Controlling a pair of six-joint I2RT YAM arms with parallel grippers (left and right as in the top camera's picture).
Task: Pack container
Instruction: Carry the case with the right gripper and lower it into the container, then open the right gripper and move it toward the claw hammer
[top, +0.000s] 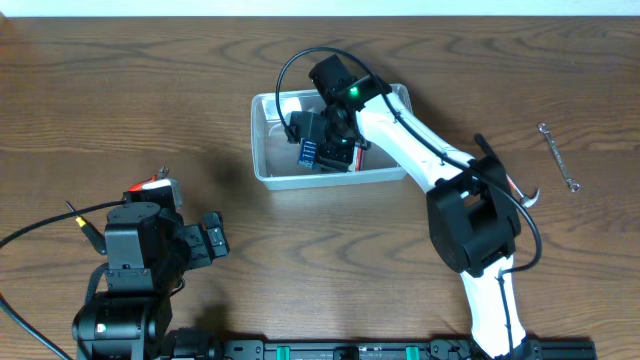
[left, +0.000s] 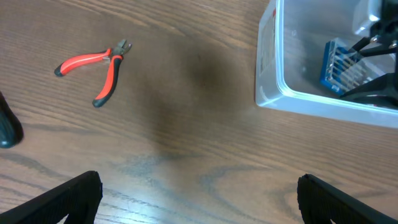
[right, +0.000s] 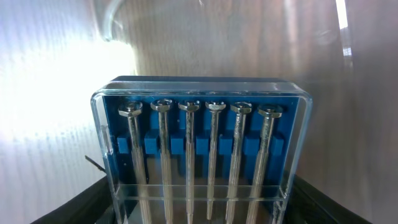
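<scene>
Next, my right gripper lowers a little toward the container's bottom beside the container's near side, then opens. The screwdriver case is already inside the container's sides.
The clear plastic container (top: 268, 160) sits at the table's upper middle; its corner also shows in the left wrist view (left: 273, 87). My right gripper (top: 325, 150) reaches down into it, shut on a small blue screwdriver case (top: 308, 152) with several silver screwdrivers (right: 202, 149), its fingers on both sides of the case (right: 205, 208). The case also shows in the left wrist view (left: 342, 65). Red-handled pliers (left: 99, 65) lie on the wood left of the container, partly hidden by the left arm overhead (top: 155, 183). My left gripper (left: 199, 199) is open and empty above bare wood.
A silver wrench (top: 558, 157) lies at the far right. A tool with a red handle and a curved metal end (top: 522, 194) lies beside the right arm. A white patch of glare shows in the container's back left.
</scene>
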